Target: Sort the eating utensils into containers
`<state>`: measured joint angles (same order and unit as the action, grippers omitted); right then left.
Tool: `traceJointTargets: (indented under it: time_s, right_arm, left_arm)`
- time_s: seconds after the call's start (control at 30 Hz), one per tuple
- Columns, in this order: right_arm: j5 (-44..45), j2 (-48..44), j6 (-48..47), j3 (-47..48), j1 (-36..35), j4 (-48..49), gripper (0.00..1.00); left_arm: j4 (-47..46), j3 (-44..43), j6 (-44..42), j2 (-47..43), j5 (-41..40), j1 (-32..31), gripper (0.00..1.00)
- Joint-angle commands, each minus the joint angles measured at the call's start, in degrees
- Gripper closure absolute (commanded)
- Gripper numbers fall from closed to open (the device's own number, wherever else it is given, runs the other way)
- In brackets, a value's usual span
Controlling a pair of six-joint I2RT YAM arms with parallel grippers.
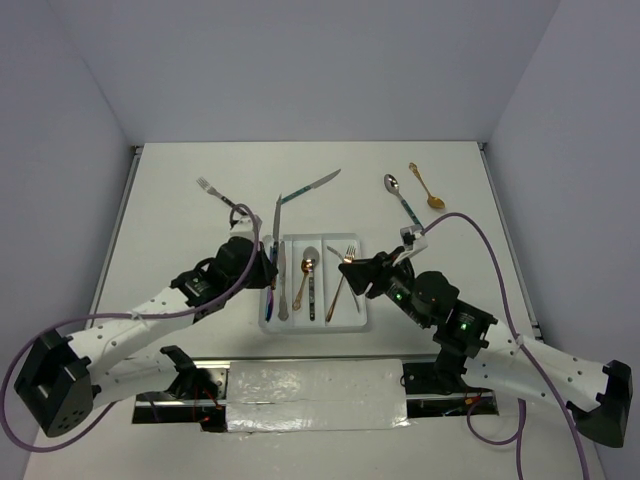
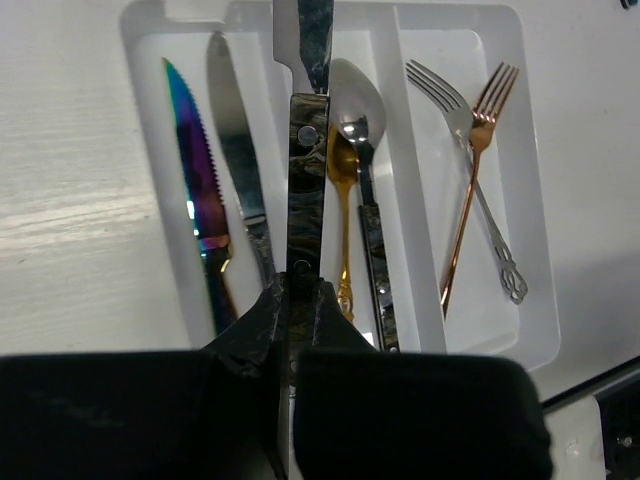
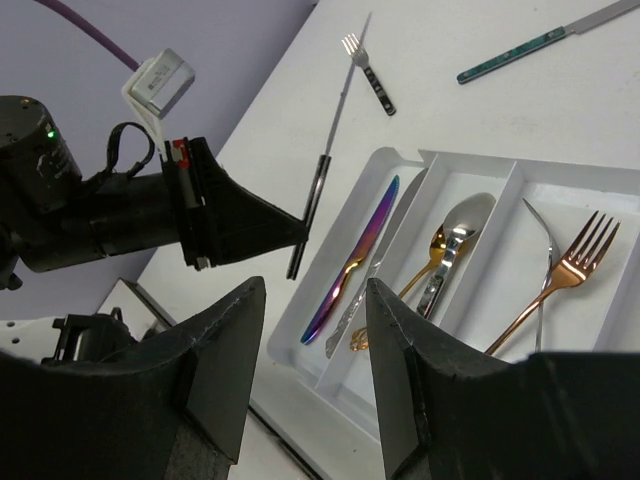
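Observation:
The left gripper moves down and back toward the tray's knife section (image 1: 280, 285) (image 2: 262, 170) beside the silver knife next, so the held knife lies with the other knives.
My left gripper (image 1: 266, 266) is shut on the dark handle of a silver knife (image 1: 277, 218), whose blade points away over the left part of the white tray (image 1: 300, 326). In the left wrist view the gripper (image 2: 297, 300) holds that knife (image 2: 306, 180) above the divider beside the left compartment. The containers hold an iridescent knife (image 2: 195, 180) and a silver knife (image 2: 235, 150) on the left, a gold spoon (image 2: 343, 200) and a silver spoon (image 2: 358, 110) in the middle, and a copper fork (image 2: 470, 200) crossing a silver fork (image 2: 490, 235) on the right. My right gripper (image 3: 315, 300) hangs open and empty at the tray's right.
On the table beyond the tray lie a fork (image 1: 215, 190), a teal-handled knife (image 1: 310, 187), a teal-handled spoon (image 1: 397, 195) and a gold spoon (image 1: 427, 186). Walls close in the table on three sides. A purple cable (image 1: 480, 235) loops at the right.

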<state>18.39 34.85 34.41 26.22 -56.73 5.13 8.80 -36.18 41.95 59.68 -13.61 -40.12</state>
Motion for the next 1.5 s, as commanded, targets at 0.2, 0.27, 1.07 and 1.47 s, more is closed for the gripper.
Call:
traceJointTargets:
  time_s: [0.2, 0.27, 1.07, 1.47]
  right_arm:
    - [0.42, -1.19, -0.93, 0.77, -0.14, 2.78, 0.48]
    - [0.24, -0.84, -0.93, 0.94, -0.13, 2.61, 0.48]
    - [0.33, -0.57, -0.93, 1.12, -0.05, 2.52, 0.48]
    - [0.68, -0.66, -1.28, 1.21, -0.14, 2.52, 0.48]
  left_arm:
    - [-13.28, 7.35, 6.55, 3.25, 1.92, -3.65, 1.00]
    - [-12.32, 7.44, 6.65, 4.04, 0.95, -4.00, 1.00]
    - [-11.79, 15.62, 12.89, -0.88, -0.81, -5.85, 1.00]
    - [-8.97, 14.74, 11.66, -3.16, 0.60, -6.02, 0.49]
